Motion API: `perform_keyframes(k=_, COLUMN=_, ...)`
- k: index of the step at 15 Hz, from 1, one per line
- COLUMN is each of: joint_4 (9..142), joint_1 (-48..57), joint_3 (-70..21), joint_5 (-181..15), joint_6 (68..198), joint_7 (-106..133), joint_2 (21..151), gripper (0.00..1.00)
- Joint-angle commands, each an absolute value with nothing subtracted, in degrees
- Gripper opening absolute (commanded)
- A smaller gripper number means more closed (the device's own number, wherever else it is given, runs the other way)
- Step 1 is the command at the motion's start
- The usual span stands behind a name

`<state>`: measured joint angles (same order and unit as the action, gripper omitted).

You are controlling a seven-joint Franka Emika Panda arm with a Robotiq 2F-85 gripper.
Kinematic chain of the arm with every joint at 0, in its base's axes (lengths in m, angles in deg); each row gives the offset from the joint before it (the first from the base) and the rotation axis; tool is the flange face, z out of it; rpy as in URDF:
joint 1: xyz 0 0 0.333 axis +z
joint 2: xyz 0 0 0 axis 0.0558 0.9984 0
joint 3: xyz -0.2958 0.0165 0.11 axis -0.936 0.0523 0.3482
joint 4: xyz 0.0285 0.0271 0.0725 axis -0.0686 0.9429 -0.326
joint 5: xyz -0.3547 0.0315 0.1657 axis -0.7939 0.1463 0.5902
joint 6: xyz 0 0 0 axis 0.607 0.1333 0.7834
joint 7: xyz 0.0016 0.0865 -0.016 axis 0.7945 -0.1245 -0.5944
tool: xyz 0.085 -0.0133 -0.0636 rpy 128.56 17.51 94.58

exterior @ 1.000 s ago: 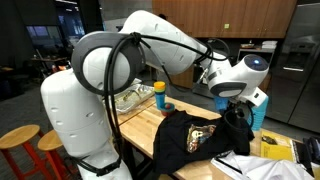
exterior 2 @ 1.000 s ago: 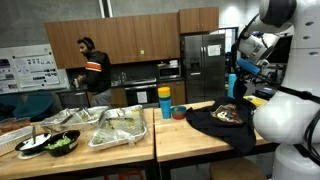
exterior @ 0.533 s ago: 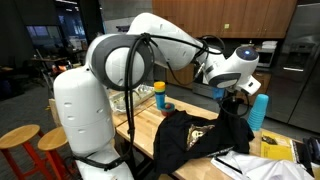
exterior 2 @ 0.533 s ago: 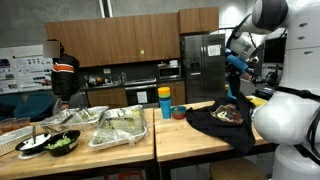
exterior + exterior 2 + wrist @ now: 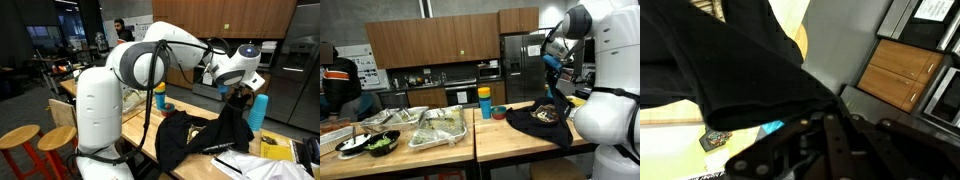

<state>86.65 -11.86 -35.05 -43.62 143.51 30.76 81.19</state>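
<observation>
The T-shirt heap beside the blue stacked cups is below my gripper. My gripper will go down and ease outward over that heap to release the fabric.
A black T-shirt with a printed front [image 5: 200,138] lies bunched on the wooden table [image 5: 140,125]. One part of it is drawn up into a peak under my gripper [image 5: 238,97], which is shut on the fabric. In both exterior views the cloth hangs from the gripper [image 5: 553,68] down to the heap of the T-shirt [image 5: 545,118]. The wrist view shows the dark T-shirt fabric [image 5: 730,60] at the upper left, above the closed gripper [image 5: 830,120], with floor and cabinets at right; the exact pinch point is hidden by cloth.
A stack of colourful cups [image 5: 485,102] and a small bowl [image 5: 499,112] stand beside the shirt. Blue stacked cups [image 5: 260,110] and papers [image 5: 275,150] lie past it. Foil food trays [image 5: 440,127] cover the adjoining table. A person [image 5: 338,85] stands far off. Two stools [image 5: 20,140] sit nearby.
My gripper has risen and swung a little, pulling the shirt's peak higher off the table. The person in the background has walked across the kitchen.
</observation>
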Motion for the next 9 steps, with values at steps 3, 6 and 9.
perform_keyframes(k=3, joint_4=80.35, joint_1=-11.51, joint_3=-34.88, joint_5=-49.21, joint_6=144.27, joint_7=36.47, joint_2=87.45, gripper=0.01)
perform_keyframes(k=6, joint_4=80.43, joint_1=-11.22, joint_3=-34.48, joint_5=-51.74, joint_6=146.67, joint_7=37.40, joint_2=89.80, gripper=0.01)
perform_keyframes(k=9, joint_4=80.00, joint_1=-10.89, joint_3=-34.37, joint_5=-53.28, joint_6=147.16, joint_7=39.68, joint_2=91.87, gripper=0.01)
